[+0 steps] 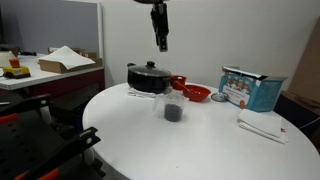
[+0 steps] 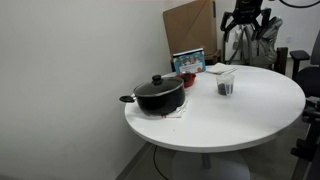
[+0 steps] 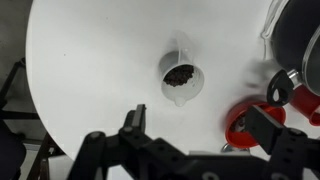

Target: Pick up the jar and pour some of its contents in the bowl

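Observation:
I will next lower my open gripper until its fingers sit around the jar's clear handle point(image 1: 160, 103) point(image 3: 182, 46) below, since that narrow handle sticks out from the jar's body.
The clear jar point(image 1: 172, 109) with dark contents stands upright on the round white table point(image 1: 200, 145); it also shows in an exterior view point(image 2: 226, 87) and from above in the wrist view point(image 3: 180, 78). The glossy red bowl point(image 1: 196, 93) sits just behind it, next to the black pot; it is partly hidden behind the pot in an exterior view point(image 2: 187, 78) and lies at the lower right of the wrist view point(image 3: 243, 125). My gripper point(image 1: 160, 43) hangs high above the table, open and empty, its fingers wide apart in the wrist view point(image 3: 195, 125).
A black lidded pot point(image 1: 150, 77) stands on a cloth by the bowl. A blue and white box point(image 1: 250, 88) and a white napkin point(image 1: 262, 127) lie on the table's far side. A desk point(image 1: 45, 70) and black equipment point(image 1: 40, 150) stand beside the table.

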